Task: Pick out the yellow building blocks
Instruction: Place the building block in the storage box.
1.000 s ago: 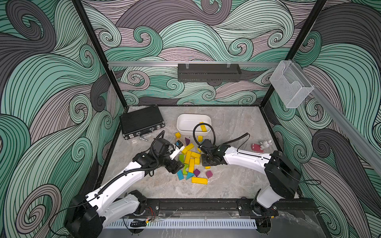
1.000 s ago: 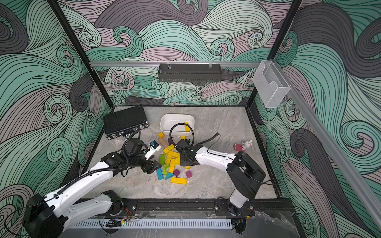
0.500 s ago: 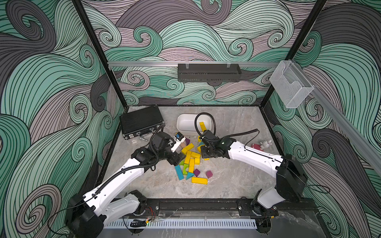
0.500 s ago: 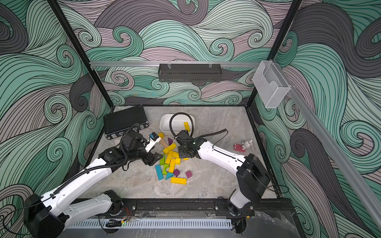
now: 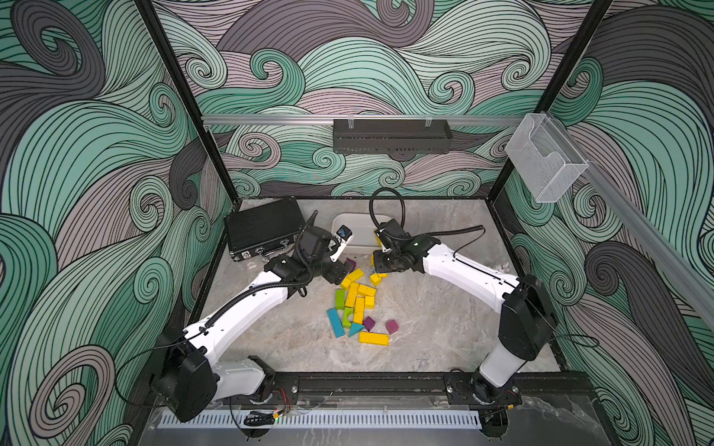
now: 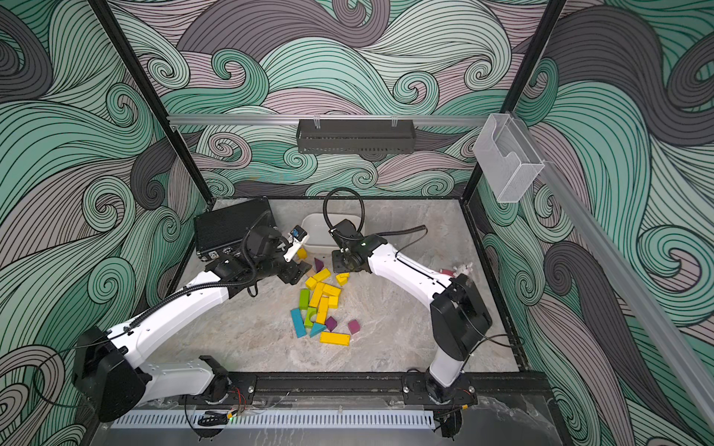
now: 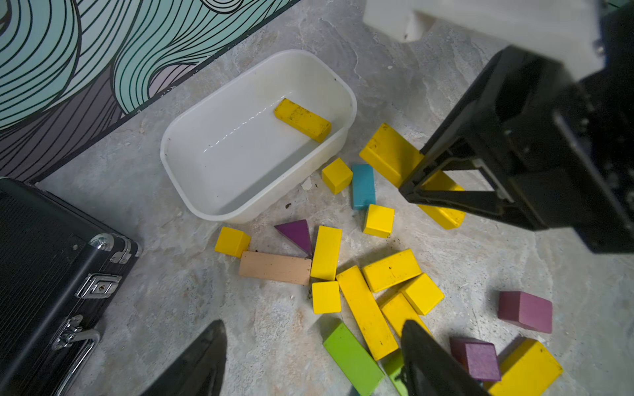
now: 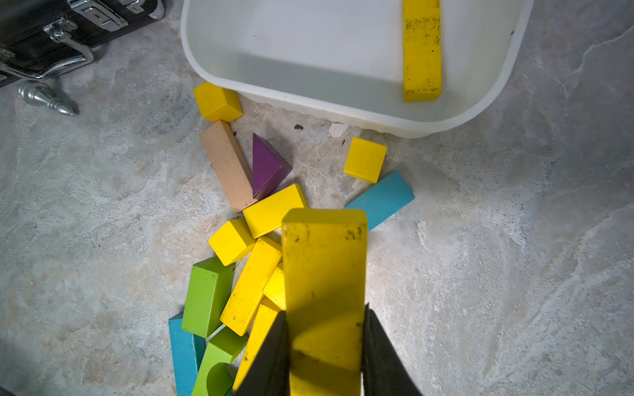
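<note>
The long bar in the right gripper will next be carried outward, then down, and be let go on the tub's bare bottom (image 5: pixel 365 238) (image 8: pixel 356 49) beside the tub's yellow bar, which is outward and below.
Several yellow building blocks (image 5: pixel 357 293) (image 6: pixel 322 295) lie in a loose pile mid-table, cubes and bars mixed. A single yellow bar (image 5: pixel 373 338) lies at the pile's near end. My right gripper (image 8: pixel 325 308) (image 5: pixel 382 262) is shut on a long yellow bar (image 8: pixel 324 260), held above the pile's far end, just short of the white tub (image 8: pixel 343 113). Another yellow bar (image 8: pixel 421 51) (image 7: pixel 302 120) lies inside that tub. My left gripper (image 7: pixel 313 322) (image 5: pixel 336 272) hovers open at the pile's far-left edge, with nothing between its fingers.
A black case (image 5: pixel 262 228) lies at the back left, with a small silver piece (image 8: pixel 44 97) beside it. Lime-green blocks (image 5: pixel 340 298), blue bars (image 5: pixel 335 322), purple blocks (image 5: pixel 391 326) and a tan bar (image 7: pixel 274 267) are mixed in. A small pink toy (image 6: pixel 461 268) sits at the right.
My right gripper has carried the yellow bar up from the pile towards the tub. The left gripper has also moved a little farther back, still open.
</note>
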Available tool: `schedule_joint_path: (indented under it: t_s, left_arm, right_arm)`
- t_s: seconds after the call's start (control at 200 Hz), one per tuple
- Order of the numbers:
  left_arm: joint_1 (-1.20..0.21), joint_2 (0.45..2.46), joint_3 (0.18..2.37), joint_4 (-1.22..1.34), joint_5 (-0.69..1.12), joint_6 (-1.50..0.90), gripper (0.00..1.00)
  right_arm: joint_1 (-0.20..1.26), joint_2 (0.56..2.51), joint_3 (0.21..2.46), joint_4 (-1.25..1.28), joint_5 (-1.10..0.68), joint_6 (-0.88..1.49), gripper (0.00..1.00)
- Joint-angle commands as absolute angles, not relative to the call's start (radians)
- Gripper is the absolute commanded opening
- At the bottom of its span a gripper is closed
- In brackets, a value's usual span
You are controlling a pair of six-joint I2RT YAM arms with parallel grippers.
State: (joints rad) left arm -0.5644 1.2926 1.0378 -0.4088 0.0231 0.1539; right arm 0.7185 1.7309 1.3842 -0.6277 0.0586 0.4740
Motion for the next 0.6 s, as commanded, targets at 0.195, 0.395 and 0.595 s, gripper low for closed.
schedule_joint_path:
  t_s: [0.195,0.395,0.595]
  left_arm:
    - [-0.502,1.41,1.149,-0.317,0.049,0.184,0.8]
    - [-0.456,1.519,1.227,-0.319,0.073,0.175,0.8]
    - [-0.402,1.639,1.352,-0.378,0.212,0.158,0.78]
  right_arm:
    - [0.679,1.899,1.589,-0.641,0.007,0.453,0.14]
    - [0.654,2.012,1.726,-0.642,-0.018,0.445,0.15]
    - [0.622,2.119,1.854,-0.661,-0.032,0.437,0.16]
